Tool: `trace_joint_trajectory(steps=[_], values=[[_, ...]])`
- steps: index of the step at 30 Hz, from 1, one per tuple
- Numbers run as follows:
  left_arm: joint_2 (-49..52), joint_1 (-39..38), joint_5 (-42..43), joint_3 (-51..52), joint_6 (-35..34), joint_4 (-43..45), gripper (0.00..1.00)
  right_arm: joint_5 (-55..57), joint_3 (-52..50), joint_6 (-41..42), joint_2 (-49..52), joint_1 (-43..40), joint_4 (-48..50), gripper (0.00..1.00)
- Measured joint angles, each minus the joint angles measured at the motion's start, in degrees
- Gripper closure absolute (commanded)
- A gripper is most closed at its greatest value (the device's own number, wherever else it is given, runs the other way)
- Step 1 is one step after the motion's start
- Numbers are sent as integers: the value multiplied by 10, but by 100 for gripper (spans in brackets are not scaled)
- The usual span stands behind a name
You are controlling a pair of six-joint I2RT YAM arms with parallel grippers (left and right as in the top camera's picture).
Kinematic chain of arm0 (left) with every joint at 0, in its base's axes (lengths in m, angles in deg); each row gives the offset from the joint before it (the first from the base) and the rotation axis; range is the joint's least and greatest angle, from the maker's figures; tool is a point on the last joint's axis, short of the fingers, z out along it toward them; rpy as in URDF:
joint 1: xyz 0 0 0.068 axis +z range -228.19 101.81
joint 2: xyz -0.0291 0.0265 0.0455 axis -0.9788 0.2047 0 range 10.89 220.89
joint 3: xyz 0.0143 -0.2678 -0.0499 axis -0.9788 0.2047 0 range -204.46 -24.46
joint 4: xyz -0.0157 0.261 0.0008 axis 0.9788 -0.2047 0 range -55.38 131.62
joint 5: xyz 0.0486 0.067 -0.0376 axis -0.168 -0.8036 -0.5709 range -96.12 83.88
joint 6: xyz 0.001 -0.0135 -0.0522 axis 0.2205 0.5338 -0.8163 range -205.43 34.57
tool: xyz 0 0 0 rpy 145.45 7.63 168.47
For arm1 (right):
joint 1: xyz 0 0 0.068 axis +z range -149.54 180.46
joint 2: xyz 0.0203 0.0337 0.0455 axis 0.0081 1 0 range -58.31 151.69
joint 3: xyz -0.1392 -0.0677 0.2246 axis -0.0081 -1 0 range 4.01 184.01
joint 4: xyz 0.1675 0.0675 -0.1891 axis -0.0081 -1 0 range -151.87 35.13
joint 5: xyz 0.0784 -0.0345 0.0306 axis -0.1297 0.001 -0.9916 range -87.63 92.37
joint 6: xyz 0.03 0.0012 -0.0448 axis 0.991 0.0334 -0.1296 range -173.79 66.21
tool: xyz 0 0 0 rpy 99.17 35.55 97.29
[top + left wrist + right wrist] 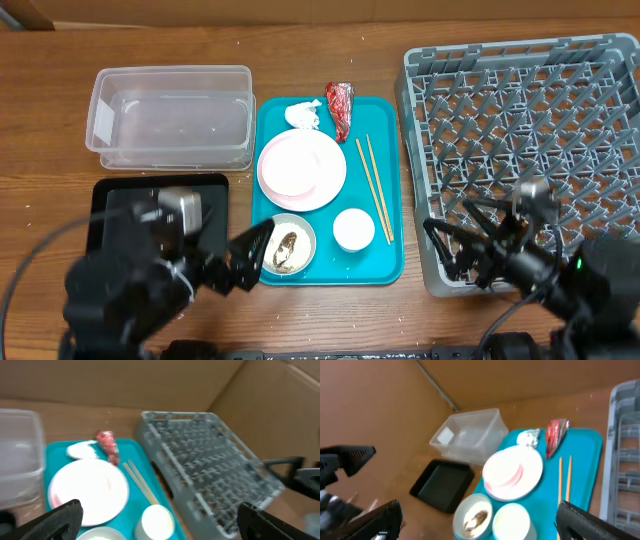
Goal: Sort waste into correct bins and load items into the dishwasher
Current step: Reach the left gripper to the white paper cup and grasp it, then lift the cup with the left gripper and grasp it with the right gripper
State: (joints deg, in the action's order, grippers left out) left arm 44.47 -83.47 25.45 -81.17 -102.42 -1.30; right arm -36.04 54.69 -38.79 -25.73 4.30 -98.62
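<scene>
The cup's bowl-side rim [336, 229] [143, 522] is below my left gripper and to its right in the overhead view, so my left gripper needs to go down past the bowl onto it.
On the teal tray [385, 262] lie a crumpled white napkin [303, 115], a red wrapper [341, 108], a pink plate [301, 170], two chopsticks [372, 186], a white cup [354, 229] and a pale bowl [288, 246] holding a brown scrap. The clear tub [170, 116] stands at the back left, the black tray [215, 205] in front of it. The grey dish rack [520, 140] is at the right. My left gripper [243, 258] is open and empty beside the bowl. My right gripper [450, 250] is open and empty at the rack's front left corner.
The tray items also show in the left wrist view, with the bowl lowest, and in the right wrist view, with the bowl [472, 517] and cup [511, 521] nearest. Bare wooden table surrounds the containers.
</scene>
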Motion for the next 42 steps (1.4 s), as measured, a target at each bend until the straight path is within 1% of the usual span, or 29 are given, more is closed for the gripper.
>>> trace_joint_trajectory(steps=[2, 6, 7, 8, 9, 10, 11, 12, 13, 16, 19, 20, 21, 25, 27, 29, 30, 32, 33, 34, 36, 39, 42], values=[[37, 0, 39, -26, -7, 2, 0, -20, 24, 0, 34, 0, -19, 0], [89, -2, 111, -37, -18, 0, 0, -58, 28, 0, 73, 0, -44, 0], [101, -6, 113, -38, -19, -18, 5, -61, 28, 1, 82, 0, -58, 0], [113, -12, 113, -38, -19, -39, 14, -61, 28, 2, 90, 0, -70, 0], [130, -23, 107, -38, -16, -64, 17, -59, 28, 7, 99, 0, -78, 0], [165, -54, 64, -41, -10, -131, 21, -45, 28, 17, 121, 0, -95, 0], [184, -74, 35, -42, -7, -156, 23, -41, 28, 19, 127, 0, -99, 0], [201, -95, 0, -43, -7, -182, 28, -34, 28, 22, 134, 0, -102, 0], [236, -145, -49, -43, -9, -203, 29, -30, 28, 24, 138, 0, -103, 0], [320, -245, -142, -43, -28, -179, 33, -23, 28, 29, 139, 0, -104, 0], [398, -321, -214, -43, -59, -160, 31, -17, 28, 30, 139, 0, -129, 0], [412, -332, -226, -42, -69, -146, 31, -14, 28, 30, 139, 0, -141, 0], [431, -346, -242, -42, -80, -112, 31, -8, 28, 31, 139, 0, -154, 0], [480, -372, -276, -42, -101, -37, 31, 12, 28, 30, 139, 0, -158, 0], [509, -379, -295, -42, -112, -7, 38, 16, 28, 30, 139, 0, -159, 0], [540, -380, -307, -42, -121, 20, 49, 19, 28, 30, 139, 0, -160, 0], [555, -379, -313, -42, -125, 25, 63, 20, 28, 30, 139, 0, -162, 0], [590, -377, -321, -42, -138, 27, 78, 23, 28, 31, 139, 0, -165, 0], [598, -377, -324, -42, -143, 28, 91, 24, 28, 31, 139, 0, -166, 0], [606, -374, -326, -42, -144, 28, 96, 24, 28, 30, 139, 0, -167, 0], [612, -372, -327, -42, -146, 23, 96, 26, 28, 30, 139, 0, -167, 0], [611, -361, -318, -47, -149, -11, 96, 27, 28, 30, 139, 0, -167, 0], [599, -331, -299, -57, -151, -50, 96, 27, 28, 30, 139, 0, -162, 2]])
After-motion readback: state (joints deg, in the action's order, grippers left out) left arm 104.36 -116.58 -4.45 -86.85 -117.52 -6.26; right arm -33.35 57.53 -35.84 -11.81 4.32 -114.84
